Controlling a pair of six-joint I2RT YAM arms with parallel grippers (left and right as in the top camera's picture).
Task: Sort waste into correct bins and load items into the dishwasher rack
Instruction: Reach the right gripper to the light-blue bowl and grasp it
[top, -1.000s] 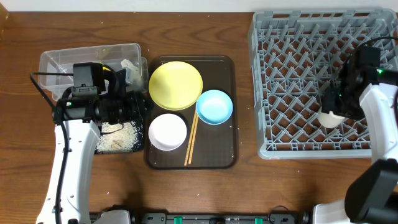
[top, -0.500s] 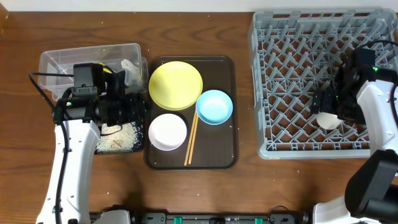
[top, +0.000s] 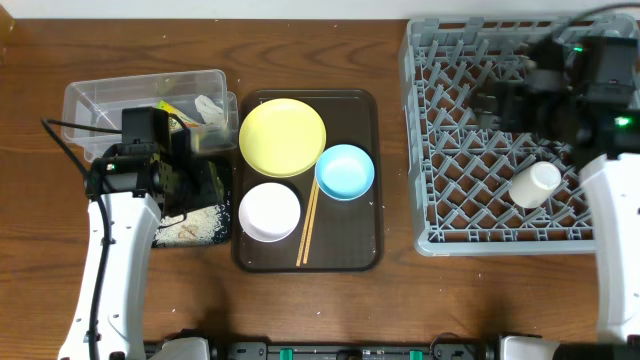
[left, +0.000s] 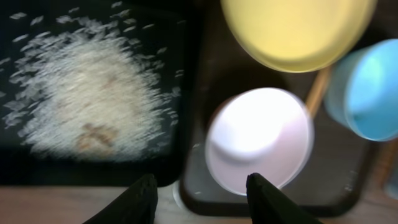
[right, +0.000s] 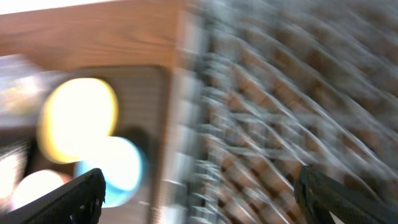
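The cup is in the rack. My right gripper will next go across to the blue bowl and down to its rack-side rim.
The whitish cup lies on its side in the grey dishwasher rack, free of any grip. My right gripper hovers open and empty over the rack's far left part; its view is blurred. On the brown tray sit the yellow plate, blue bowl, pale bowl and chopsticks. My left gripper is open and empty above the seam between the black tray of rice and the brown tray.
The clear tub at the far left holds a green-and-orange wrapper and a white scrap. The brown serving tray lies between the bins and the rack. Bare wood runs along the front edge.
My right gripper has let go of the cup, opened wide and swung up and left over the rack. The left gripper has drawn back slightly left and opened a little more.
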